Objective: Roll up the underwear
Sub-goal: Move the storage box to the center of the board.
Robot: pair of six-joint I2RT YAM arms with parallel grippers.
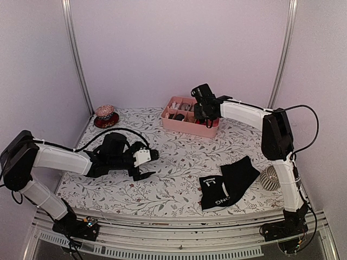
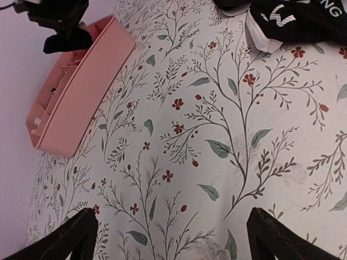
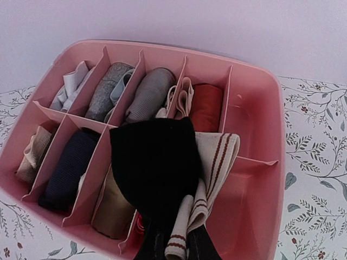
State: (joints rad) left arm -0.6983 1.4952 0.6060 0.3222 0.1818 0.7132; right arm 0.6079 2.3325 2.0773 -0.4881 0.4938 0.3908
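Note:
I will next shift my right gripper toward the tray's empty far corner section (image 3: 254, 119), higher up and to its right in the wrist view, and lower the roll inside.
My right gripper (image 3: 181, 249) is shut on a rolled black underwear (image 3: 157, 162) with a wide beige, red-striped waistband (image 3: 217, 157). It holds the roll over the front row of the pink divided tray (image 3: 265, 162). The top view shows this gripper (image 1: 203, 111) at the tray (image 1: 187, 125) at the back of the table. A second black underwear (image 1: 225, 187) with white letters lies flat near the front right, and it also shows in the left wrist view's upper right (image 2: 293, 19). My left gripper (image 2: 171, 238) hangs open over bare tablecloth at the left (image 1: 150, 164).
The tray compartments hold grey (image 3: 108, 89), red (image 3: 206, 105), navy (image 3: 68, 168) and beige bundles; its right compartments (image 3: 249, 200) hold nothing. A dark red dish (image 1: 105, 115) sits at the back left. A white round ribbed object (image 1: 269, 177) lies by the right arm.

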